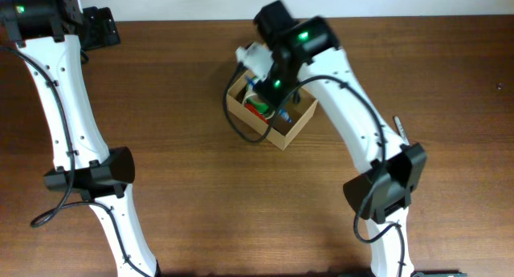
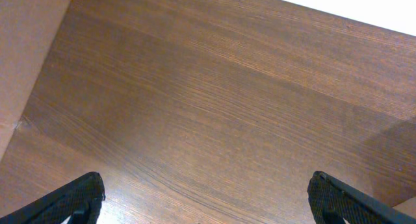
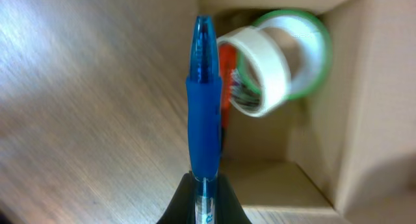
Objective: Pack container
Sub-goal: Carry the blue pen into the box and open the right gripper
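Note:
My right gripper will next go down toward the near side of the box and let go of the blue pen over the orange-red (image 3: 227, 68) thing, as the pen is already parallel to that side.
The container (image 1: 281, 132) is an open tan cardboard box on the table's far middle. In the right wrist view its inside wall (image 3: 364, 107) shows, with a white tape roll (image 3: 260, 68), a green-edged tape roll (image 3: 315, 49) and something orange-red (image 3: 227, 68) inside. My right gripper (image 3: 204, 191) is shut on a blue pen (image 3: 203, 100) and holds it over the box's near wall, tip pointing into the box. From overhead the right gripper (image 1: 273, 88) hangs over the box. My left gripper (image 2: 207, 198) is open and empty above bare wood at the far left.
A small dark object (image 1: 399, 128) lies on the table right of the box. A white strip runs along the table's far edge (image 1: 185, 4). A tan surface (image 2: 19, 62) fills the left wrist view's left side.

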Motion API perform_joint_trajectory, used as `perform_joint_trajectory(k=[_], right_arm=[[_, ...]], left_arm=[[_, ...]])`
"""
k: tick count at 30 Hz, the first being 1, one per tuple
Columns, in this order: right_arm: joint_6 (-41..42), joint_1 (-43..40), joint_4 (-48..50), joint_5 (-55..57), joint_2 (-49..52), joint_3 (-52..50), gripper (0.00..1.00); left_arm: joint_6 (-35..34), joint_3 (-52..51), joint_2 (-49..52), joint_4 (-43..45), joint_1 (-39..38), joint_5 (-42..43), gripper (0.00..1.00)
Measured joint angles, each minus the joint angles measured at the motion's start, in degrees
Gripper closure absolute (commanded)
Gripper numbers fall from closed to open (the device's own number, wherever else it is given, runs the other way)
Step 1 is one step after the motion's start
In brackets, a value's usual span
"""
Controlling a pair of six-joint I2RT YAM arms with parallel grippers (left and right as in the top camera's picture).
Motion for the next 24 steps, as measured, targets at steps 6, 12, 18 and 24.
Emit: perform_joint_trajectory(k=[6, 12, 18, 24], right_arm=[[-2.34, 0.94, 5.86, 0.46, 0.72, -9.64, 0.96], [-2.71, 0.94, 11.37, 0.66, 0.83, -13.9, 0.96], [-2.91, 0.94, 14.05, 0.66, 0.85, -14.16, 0.96], [-2.91, 0.94, 15.3, 0.66, 2.86, -14.16, 0.96]], left_arm=[[0.02, 0.0, 0.0, 0.02, 0.0, -0.02, 0.0], [0.02, 0.0, 0.0, 0.02, 0.0, 0.0, 0.0], [0.0, 0.0, 0.0, 0.0, 0.0, 0.0, 0.0], [0.0, 0.0, 0.0, 0.0, 0.0, 0.0, 0.0]])
